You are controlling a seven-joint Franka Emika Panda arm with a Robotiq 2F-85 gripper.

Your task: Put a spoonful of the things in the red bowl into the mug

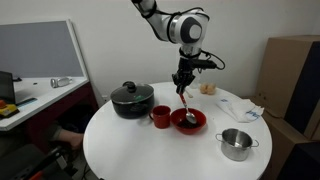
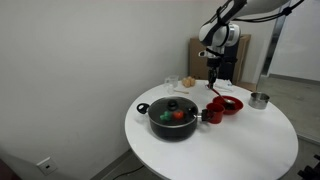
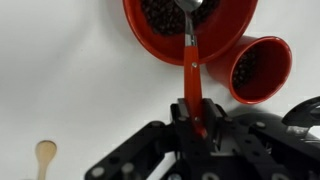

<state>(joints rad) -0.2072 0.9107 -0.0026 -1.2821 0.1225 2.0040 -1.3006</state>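
The spoon's metal bowl already dips into the beans, so my gripper should move down toward the red bowl's rim by the mug and release the handle there.
A red bowl (image 3: 170, 35) holding dark beans sits on the round white table, also seen in both exterior views (image 1: 190, 122) (image 2: 229, 104). A red mug (image 3: 258, 68) stands right beside it, dark inside; it also shows in both exterior views (image 1: 160, 117) (image 2: 214, 113). My gripper (image 3: 196, 118) is shut on the handle of a red spoon (image 3: 192, 60), whose metal bowl dips into the beans. The gripper hangs directly above the bowl in an exterior view (image 1: 183, 82).
A black lidded pot (image 1: 131, 99) stands next to the mug. A small steel pot (image 1: 236, 143) sits near the table edge. A wooden spoon (image 3: 45, 155) lies on the table. White cloth and small items (image 1: 240, 108) lie behind the bowl.
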